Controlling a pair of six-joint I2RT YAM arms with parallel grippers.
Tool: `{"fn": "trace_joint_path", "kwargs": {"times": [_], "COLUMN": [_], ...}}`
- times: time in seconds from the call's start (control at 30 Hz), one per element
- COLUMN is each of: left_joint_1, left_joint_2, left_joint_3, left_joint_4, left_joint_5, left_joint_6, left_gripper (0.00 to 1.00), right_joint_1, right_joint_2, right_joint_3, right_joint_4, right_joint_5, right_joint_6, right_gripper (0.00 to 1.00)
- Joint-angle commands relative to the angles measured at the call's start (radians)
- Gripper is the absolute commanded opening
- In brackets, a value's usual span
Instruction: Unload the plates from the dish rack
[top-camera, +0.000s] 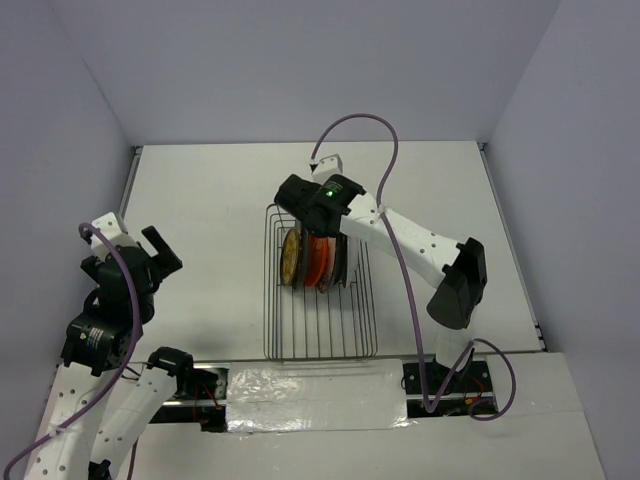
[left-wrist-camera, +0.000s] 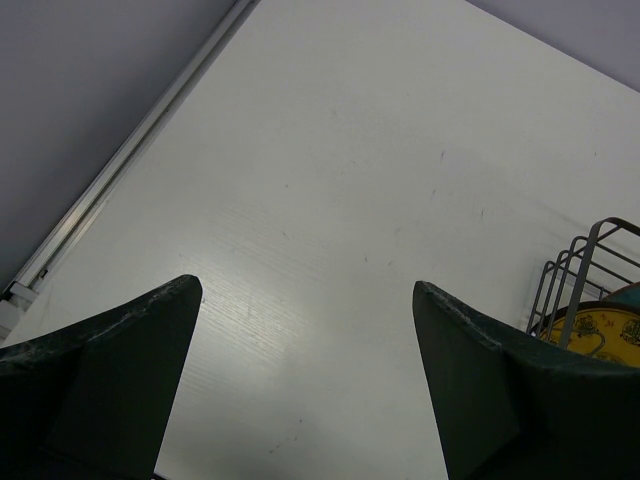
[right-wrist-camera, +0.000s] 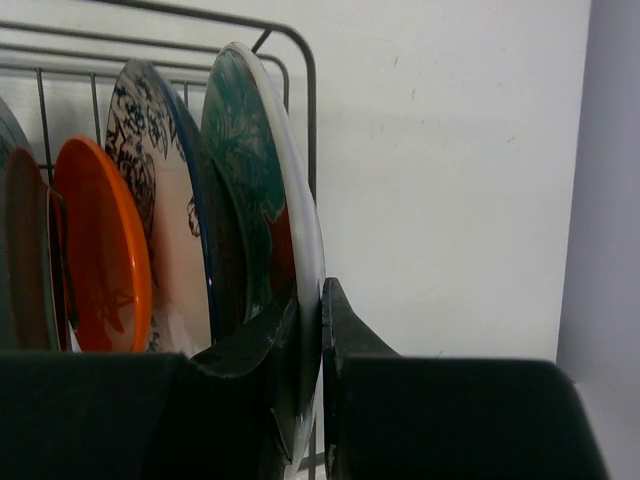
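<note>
The table is bare there, so I need to move my right gripper up and swing it to the right in the top view next. Then I need to tilt the teal plate (right-wrist-camera: 245, 160) and lower it flat.
The wire dish rack (top-camera: 320, 330) lies mid-table with the plates standing upright in its far half. In the right wrist view the dark teal plate (right-wrist-camera: 245, 160) is the end one, with a blue patterned plate (right-wrist-camera: 150, 170) and an orange plate (right-wrist-camera: 100, 250) behind it. My right gripper (right-wrist-camera: 322, 310) is shut on the teal plate's white rim, one finger on each face. From above, the right gripper (top-camera: 318, 215) sits over the row, at the end away from a yellow plate (top-camera: 292, 258). My left gripper (left-wrist-camera: 305, 288) hangs open over bare table, left of the rack (left-wrist-camera: 575, 270).
The rack's near half holds only bare wires. A raised rail (left-wrist-camera: 120, 170) borders the table's left edge, and walls close in the far side and both flanks. A taped strip (top-camera: 310, 385) runs along the near edge between the arm bases.
</note>
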Motion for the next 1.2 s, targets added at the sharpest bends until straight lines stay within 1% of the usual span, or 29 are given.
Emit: {"fn": "trace_joint_path", "kwargs": {"times": [0.0, 0.23, 0.37, 0.53, 0.6, 0.73, 0.8, 0.83, 0.87, 0.9, 0.93, 0.97, 1.0, 1.03, 1.07, 1.1, 1.13, 1.17], "left_joint_1": [-0.005, -0.005, -0.005, -0.005, -0.005, -0.005, -0.005, -0.005, -0.005, -0.005, -0.005, -0.007, -0.007, -0.007, -0.007, -0.007, -0.01, -0.011], "left_joint_2": [0.004, 0.014, 0.018, 0.027, 0.029, 0.031, 0.031, 0.031, 0.034, 0.037, 0.04, 0.041, 0.043, 0.041, 0.04, 0.037, 0.031, 0.028], "left_joint_3": [0.0, 0.0, 0.002, 0.002, 0.002, 0.0, -0.001, 0.0, 0.0, 0.0, 0.002, 0.002, 0.002, 0.0, 0.002, 0.0, 0.0, -0.001], "left_joint_4": [0.036, 0.034, 0.033, 0.033, 0.033, 0.031, 0.034, 0.034, 0.034, 0.036, 0.034, 0.034, 0.034, 0.034, 0.034, 0.036, 0.04, 0.044], "left_joint_5": [-0.015, -0.018, -0.018, -0.02, -0.02, -0.02, -0.018, -0.015, -0.014, -0.014, -0.014, -0.012, -0.012, -0.012, -0.006, -0.004, 0.0, 0.005], "left_joint_6": [0.006, 0.005, 0.005, 0.003, 0.005, 0.003, 0.005, 0.005, 0.006, 0.006, 0.006, 0.006, 0.006, 0.008, 0.008, 0.01, 0.013, 0.016], "left_gripper": [0.99, 1.0, 1.0, 1.0, 0.99, 1.0, 1.0, 0.99, 1.0, 0.99, 1.0, 1.0, 1.0, 1.0, 1.0, 1.0, 1.0, 0.99], "right_joint_1": [0.01, 0.007, 0.006, -0.019, -0.06, -0.183, -0.232, -0.284, -0.313, -0.342, -0.423, -0.47, -0.525, -0.638, -0.689, -0.735, -0.823, -0.868], "right_joint_2": [-0.025, -0.014, -0.042, -0.088, -0.118, -0.171, -0.218, -0.243, -0.302, -0.339, -0.38, -0.47, -0.514, -0.557, -0.594, -0.658, -0.687, -0.713], "right_joint_3": [0.141, 0.302, 0.334, 0.331, 0.327, 0.31, 0.267, 0.241, 0.203, 0.107, 0.045, -0.036, -0.196, -0.277, -0.357, -0.5, -0.579, -0.659], "right_joint_4": [-0.072, -0.11, -0.11, -0.11, -0.11, -0.106, -0.078, -0.008, 0.039, 0.163, 0.249, 0.34, 0.509, 0.593, 0.659, 0.798, 0.898, 0.973], "right_joint_5": [0.145, 0.191, 0.221, 0.275, 0.306, 0.294, 0.281, 0.251, 0.226, 0.188, 0.068, -0.009, -0.094, -0.268, -0.338, -0.396, -0.533, -0.582], "right_joint_6": [-0.007, -0.093, -0.133, -0.164, -0.168, -0.193, -0.217, -0.236, -0.253, -0.288, -0.305, -0.32, -0.314, -0.293, -0.267, -0.204, -0.182, -0.15], "right_gripper": [0.0, 0.0, 0.0, 0.0, 0.0, 0.0, 0.0, 0.0, 0.0, 0.0, 0.0, 0.0, 0.0, 0.0, 0.0, 0.0, 0.0, 0.0]}}
